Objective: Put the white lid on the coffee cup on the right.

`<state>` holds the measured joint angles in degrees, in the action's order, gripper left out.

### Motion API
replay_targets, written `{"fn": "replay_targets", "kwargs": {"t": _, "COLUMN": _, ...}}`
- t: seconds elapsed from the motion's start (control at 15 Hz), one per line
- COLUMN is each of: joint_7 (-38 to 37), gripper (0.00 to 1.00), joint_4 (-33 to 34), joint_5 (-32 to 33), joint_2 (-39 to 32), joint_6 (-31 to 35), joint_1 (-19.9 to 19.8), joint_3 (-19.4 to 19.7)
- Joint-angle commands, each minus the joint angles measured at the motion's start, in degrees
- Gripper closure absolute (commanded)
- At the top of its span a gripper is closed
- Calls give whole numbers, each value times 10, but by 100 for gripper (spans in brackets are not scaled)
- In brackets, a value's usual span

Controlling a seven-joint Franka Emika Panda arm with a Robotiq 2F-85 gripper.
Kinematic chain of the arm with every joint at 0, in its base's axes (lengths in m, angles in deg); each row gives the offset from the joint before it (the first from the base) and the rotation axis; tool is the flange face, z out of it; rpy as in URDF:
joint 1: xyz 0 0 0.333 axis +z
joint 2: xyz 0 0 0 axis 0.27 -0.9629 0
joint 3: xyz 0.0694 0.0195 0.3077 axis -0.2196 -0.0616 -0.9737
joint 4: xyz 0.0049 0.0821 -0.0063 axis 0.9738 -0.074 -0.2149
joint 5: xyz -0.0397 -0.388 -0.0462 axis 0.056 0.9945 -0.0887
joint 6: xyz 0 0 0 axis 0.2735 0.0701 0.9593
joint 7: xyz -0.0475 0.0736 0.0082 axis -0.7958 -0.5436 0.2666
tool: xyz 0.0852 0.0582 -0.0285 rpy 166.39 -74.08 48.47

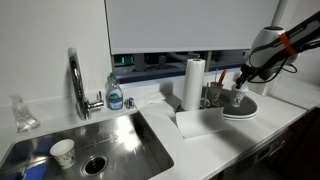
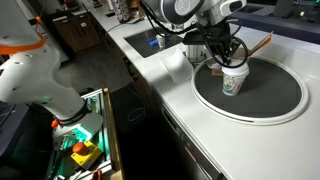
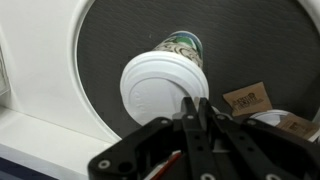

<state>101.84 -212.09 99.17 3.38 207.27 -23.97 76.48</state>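
The lid already covers the coffee cup's opening, so I will move my gripper down slightly, bring the lid's near edge down onto the opening of the cup and release the lid.
The white lid [image 3: 155, 88] lies over the mouth of the coffee cup [image 3: 182, 43], a small white patterned paper cup with a green mark. The cup stands on a round dark plate with a pale rim [image 3: 100, 40]. My gripper [image 3: 196, 108] is shut, with its fingertips at the lid's near right edge, pinching the rim. In both exterior views my gripper [image 2: 228, 58] [image 1: 243, 78] hangs right over the cup [image 2: 233, 84] [image 1: 235, 98], with the lid [image 2: 234, 69] at the cup's top. How well the lid is seated cannot be told.
A paper-towel roll [image 1: 194, 80] stands on the counter next to the plate [image 1: 240, 113]. A sink [image 1: 100, 140] holds a white patterned paper cup [image 1: 62, 152], with a faucet [image 1: 75, 80] and a soap bottle [image 1: 115, 95] behind it. A brown paper packet [image 3: 250, 100] lies on the plate.
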Motion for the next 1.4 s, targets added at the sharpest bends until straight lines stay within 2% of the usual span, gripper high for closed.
{"fn": "replay_targets", "kwargs": {"t": 0.0, "joint_7": -17, "gripper": 98, "joint_4": 4, "joint_5": 10, "joint_2": -2, "joint_6": -9, "joint_1": 5, "joint_3": 3}}
{"fn": "replay_targets", "kwargs": {"t": 0.73, "joint_7": -30, "gripper": 98, "joint_4": 30, "joint_5": 25, "joint_2": -26, "joint_6": -6, "joint_1": 6, "joint_3": 9}}
{"fn": "replay_targets", "kwargs": {"t": 1.33, "joint_7": -21, "gripper": 98, "joint_4": 50, "joint_5": 2, "joint_2": -53, "joint_6": -23, "joint_1": 3, "joint_3": -5}}
